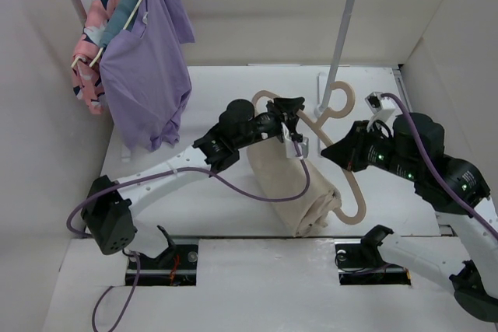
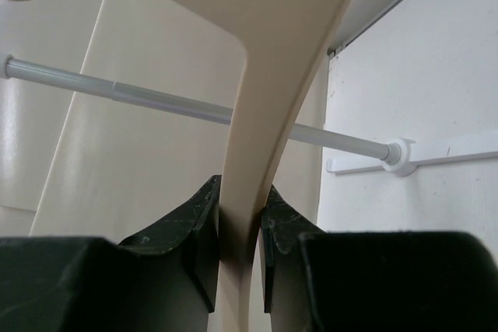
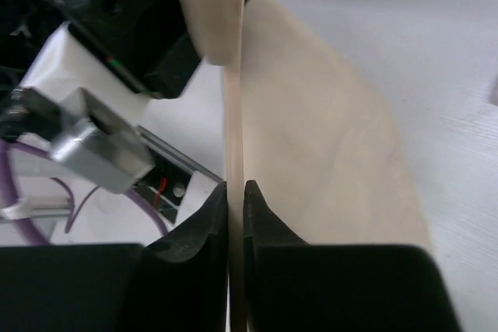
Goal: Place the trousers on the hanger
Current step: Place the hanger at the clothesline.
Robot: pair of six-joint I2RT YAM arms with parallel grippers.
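The trousers (image 1: 289, 180) are draped, so I need to raise my right gripper outward to the top bar, above and outward of it, and release the hanger there.
The pale pink-beige hanger (image 1: 359, 192) is held above the table, its hook (image 1: 348, 97) pointing to the back. The beige trousers (image 1: 289, 180) are folded and draped over it, hanging down toward the near edge. My left gripper (image 1: 294, 124) is shut on the hanger's arm (image 2: 257, 130) just left of the hook's neck. My right gripper (image 1: 331, 153) is shut on a thin edge of the hanger (image 3: 235, 138) near its middle, with the trousers' cloth (image 3: 334, 138) just beyond the fingers.
A clothes rail stands at the back, its upright pole (image 1: 343, 29) close behind the hook; the pole also shows in the left wrist view (image 2: 156, 99). A purple shirt (image 1: 148, 75) and a pink patterned garment (image 1: 92, 36) hang at the back left. White walls enclose the table.
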